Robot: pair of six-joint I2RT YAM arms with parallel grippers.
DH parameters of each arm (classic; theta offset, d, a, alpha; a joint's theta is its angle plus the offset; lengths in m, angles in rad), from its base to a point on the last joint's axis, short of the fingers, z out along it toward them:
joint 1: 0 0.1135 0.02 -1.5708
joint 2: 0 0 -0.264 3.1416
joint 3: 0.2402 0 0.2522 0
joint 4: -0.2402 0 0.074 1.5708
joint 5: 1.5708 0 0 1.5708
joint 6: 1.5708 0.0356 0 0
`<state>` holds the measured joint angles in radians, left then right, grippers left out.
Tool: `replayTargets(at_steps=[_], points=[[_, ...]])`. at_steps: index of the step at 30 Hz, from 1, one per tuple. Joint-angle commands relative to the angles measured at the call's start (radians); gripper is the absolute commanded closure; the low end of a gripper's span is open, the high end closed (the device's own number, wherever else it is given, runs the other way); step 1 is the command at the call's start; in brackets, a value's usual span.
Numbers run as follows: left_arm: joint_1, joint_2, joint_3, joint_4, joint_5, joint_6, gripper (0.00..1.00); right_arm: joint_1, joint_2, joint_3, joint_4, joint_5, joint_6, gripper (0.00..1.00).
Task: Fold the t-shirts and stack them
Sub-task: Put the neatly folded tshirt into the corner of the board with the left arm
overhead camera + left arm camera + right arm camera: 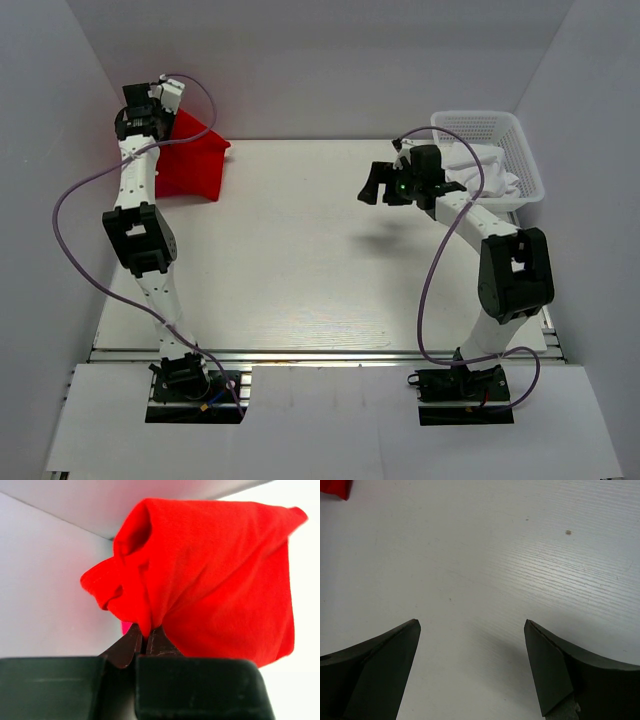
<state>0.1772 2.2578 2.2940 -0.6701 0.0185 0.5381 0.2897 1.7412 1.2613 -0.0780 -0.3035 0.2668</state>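
Observation:
My left gripper should lower the fold of the red t-shirt at the table's far corner next. The lower part of the t-shirt rests on the table and its fold is held up.
A bright red t-shirt (pixel 190 160) hangs bunched at the table's far left corner, its lower part resting on the table. My left gripper (pixel 150 112) is shut on a fold of it and holds it up. The left wrist view shows the red t-shirt (pixel 215 575) draped from the closed fingertips (pixel 131 642), with a sliver of pink cloth (pixel 125 627) behind them. My right gripper (pixel 375 187) is open and empty above the bare table at the right of centre. The right wrist view shows its fingers (pixel 390 655) wide apart and a red corner (pixel 335 487) at top left.
A white plastic basket (pixel 490 155) holding white cloth (pixel 480 165) stands at the far right of the white table (pixel 300 270). White walls close in the left, back and right sides.

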Motion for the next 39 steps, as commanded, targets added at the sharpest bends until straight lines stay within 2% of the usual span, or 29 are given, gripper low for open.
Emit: replayTargets(at_steps=[1, 8, 13, 16, 17, 18, 19, 20, 24, 30, 35, 39], points=[[0.039, -0.003, 0.056, 0.102, 0.0, 0.011, 1.0, 0.005, 0.023, 0.05, 0.026, -0.031, 0.018, 0.1], [0.057, 0.062, -0.022, 0.201, -0.005, 0.011, 1.0, 0.005, 0.034, 0.062, 0.02, -0.031, 0.02, 0.1], [0.067, 0.147, 0.007, 0.297, -0.199, -0.024, 1.0, 0.005, 0.046, 0.075, 0.027, -0.037, 0.025, 0.1], [0.067, 0.169, -0.002, 0.329, -0.256, -0.024, 1.0, 0.006, 0.063, 0.089, 0.027, -0.048, 0.032, 0.1], [0.067, 0.18, -0.002, 0.348, -0.273, -0.024, 0.93, 0.008, 0.07, 0.09, 0.027, -0.051, 0.034, 0.1], [0.067, 0.196, -0.011, 0.363, -0.329, -0.024, 0.78, 0.009, 0.072, 0.096, 0.026, -0.055, 0.032, 0.1], [0.067, 0.207, 0.001, 0.363, -0.357, -0.033, 0.54, 0.009, 0.08, 0.101, 0.027, -0.055, 0.034, 0.1], [0.067, 0.218, 0.013, 0.363, -0.374, -0.033, 0.01, 0.009, 0.084, 0.105, 0.024, -0.06, 0.032, 0.1], [0.067, 0.227, 0.041, 0.354, -0.413, -0.072, 0.0, 0.012, 0.086, 0.112, 0.014, -0.06, 0.031, 0.1], [0.047, 0.142, 0.016, 0.345, -0.459, -0.19, 0.0, 0.025, 0.077, 0.113, 0.006, -0.065, 0.022, 0.1], [0.038, 0.033, -0.117, 0.357, -0.304, -0.318, 0.0, 0.031, 0.069, 0.102, 0.009, -0.072, 0.022, 0.1], [0.038, -0.012, -0.186, 0.388, -0.204, -0.366, 0.0, 0.034, 0.041, 0.061, 0.023, -0.057, 0.017, 0.1]])
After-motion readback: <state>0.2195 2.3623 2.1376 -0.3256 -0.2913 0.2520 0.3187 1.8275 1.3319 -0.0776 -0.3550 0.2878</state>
